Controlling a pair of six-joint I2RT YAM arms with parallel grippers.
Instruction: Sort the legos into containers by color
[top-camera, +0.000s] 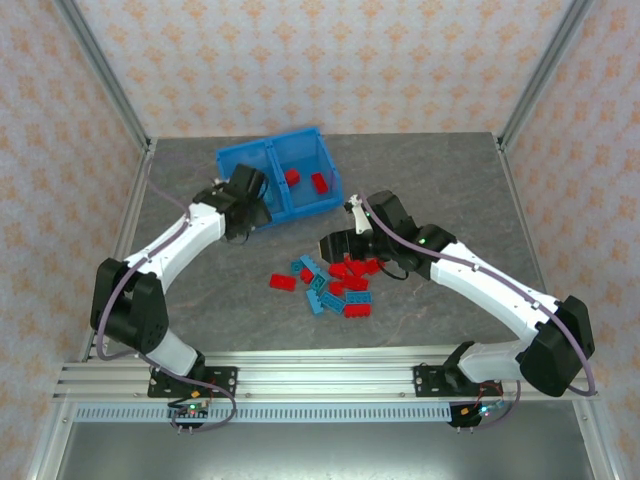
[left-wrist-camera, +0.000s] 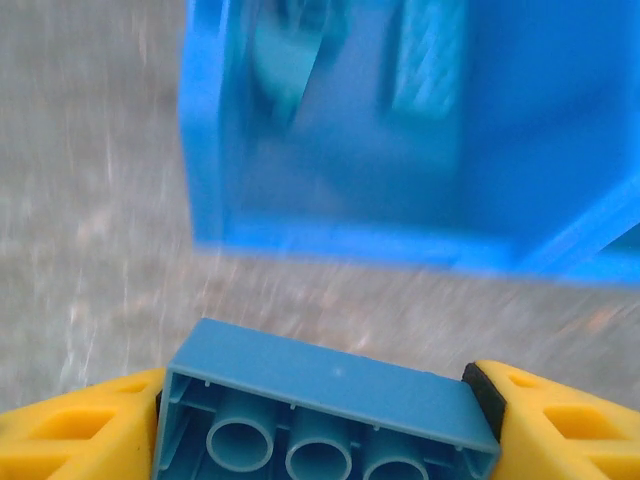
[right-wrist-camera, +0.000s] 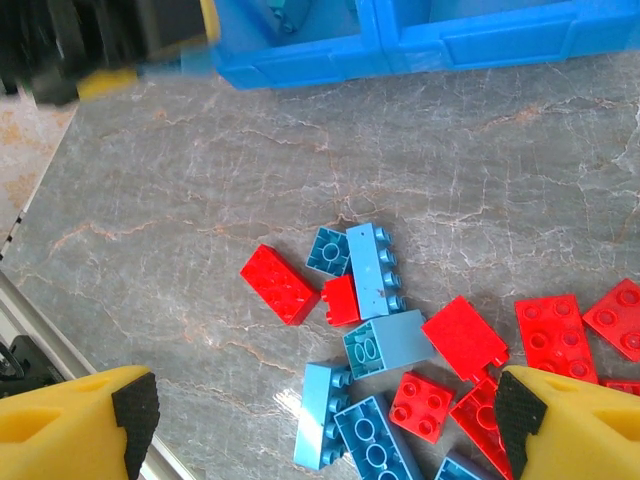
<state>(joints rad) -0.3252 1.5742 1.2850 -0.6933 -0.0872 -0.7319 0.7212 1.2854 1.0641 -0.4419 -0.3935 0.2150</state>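
Note:
Teal-blue legos are already in the section of the bin outward of my left gripper, so my left gripper should next move the lego outward over the near side of that section and let it go there.
My left gripper (left-wrist-camera: 325, 420) is shut on a teal-blue lego (left-wrist-camera: 330, 385), whose hollow underside faces the camera. It hangs just short of the near wall of the blue bin (left-wrist-camera: 400, 240). In the top view the left gripper (top-camera: 250, 200) is at the front of the left container (top-camera: 248, 165). The right container (top-camera: 305, 165) holds two red legos (top-camera: 291, 178). My right gripper (right-wrist-camera: 325, 415) stands open above the loose pile of red and teal-blue legos (right-wrist-camera: 385, 345), touching none. From above, this right gripper (top-camera: 335, 246) is at the pile's (top-camera: 335, 282) far edge.
The grey marbled table (top-camera: 200, 300) has bare room left and right of the pile. A metal rail (top-camera: 330, 378) runs along the near edge, and patterned walls close in the sides. The bin's front wall (right-wrist-camera: 450, 40) lies beyond the pile.

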